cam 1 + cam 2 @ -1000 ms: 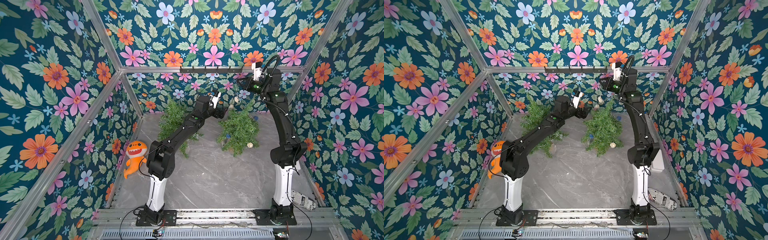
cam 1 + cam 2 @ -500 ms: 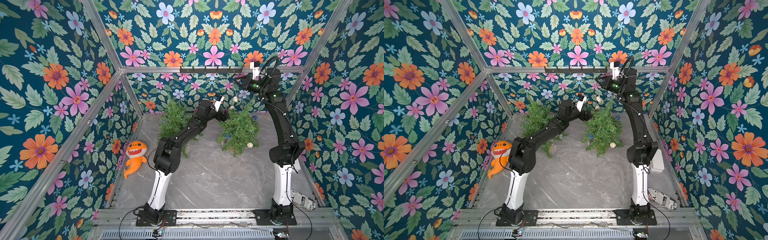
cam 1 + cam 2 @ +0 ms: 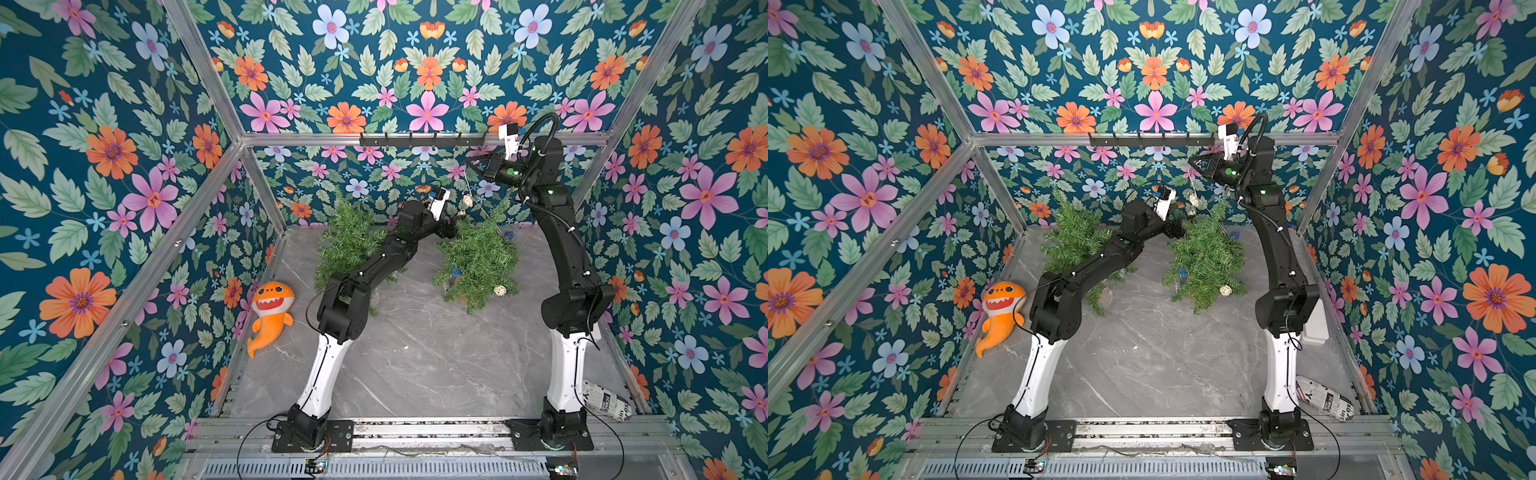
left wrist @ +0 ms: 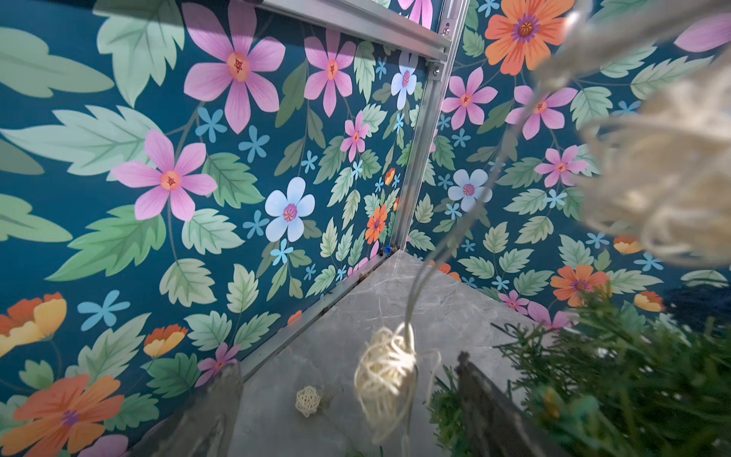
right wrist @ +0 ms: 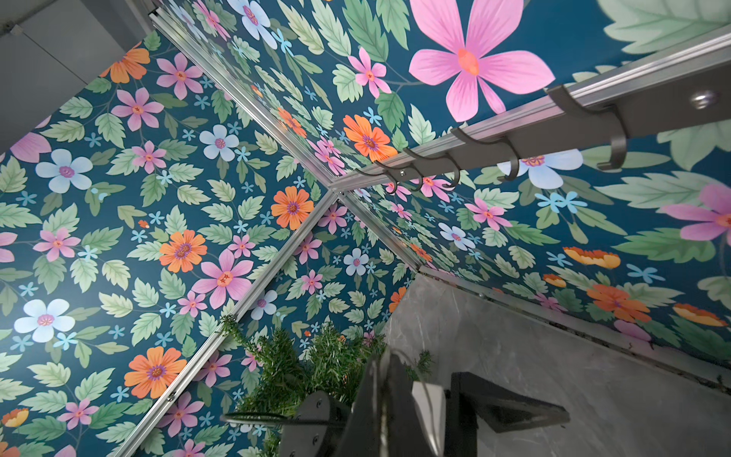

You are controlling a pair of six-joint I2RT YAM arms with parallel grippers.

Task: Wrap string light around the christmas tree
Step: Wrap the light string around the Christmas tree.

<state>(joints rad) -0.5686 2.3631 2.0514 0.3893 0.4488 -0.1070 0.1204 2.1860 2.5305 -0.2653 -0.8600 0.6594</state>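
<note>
My right gripper is above the top of the wire-hung christmas tree point(image 3: 493, 220). Next it will move down toward that top of the tree and let go of the wire running down to it.
Two green christmas trees stand at the back; the right-hand christmas tree point(image 3: 478, 257) point(image 3: 1204, 257) carries the string light, a thin wire with wicker balls point(image 3: 500, 290). High above it my right gripper point(image 3: 472, 160) point(image 3: 1194, 162) is shut on the wire point(image 5: 385, 395), which runs down past a ball point(image 3: 467, 200) to the tree. My left gripper point(image 3: 452, 227) point(image 4: 348, 362) is open at the treetop. In the left wrist view a hanging ball point(image 4: 385, 380) dangles between its fingers point(image 4: 478, 395). Another ball point(image 4: 308, 400) lies on the floor.
The other tree point(image 3: 353, 245) stands left of my left forearm. An orange shark plush point(image 3: 270, 311) lies by the left wall. A newsprint roll point(image 3: 606, 401) sits at the front right. A hook rail point(image 3: 419, 139) runs along the back wall beside my right gripper.
My left arm has stretched right and down, from between the trees to the right tree's top. The right gripper has stayed high, shut on the wire.
</note>
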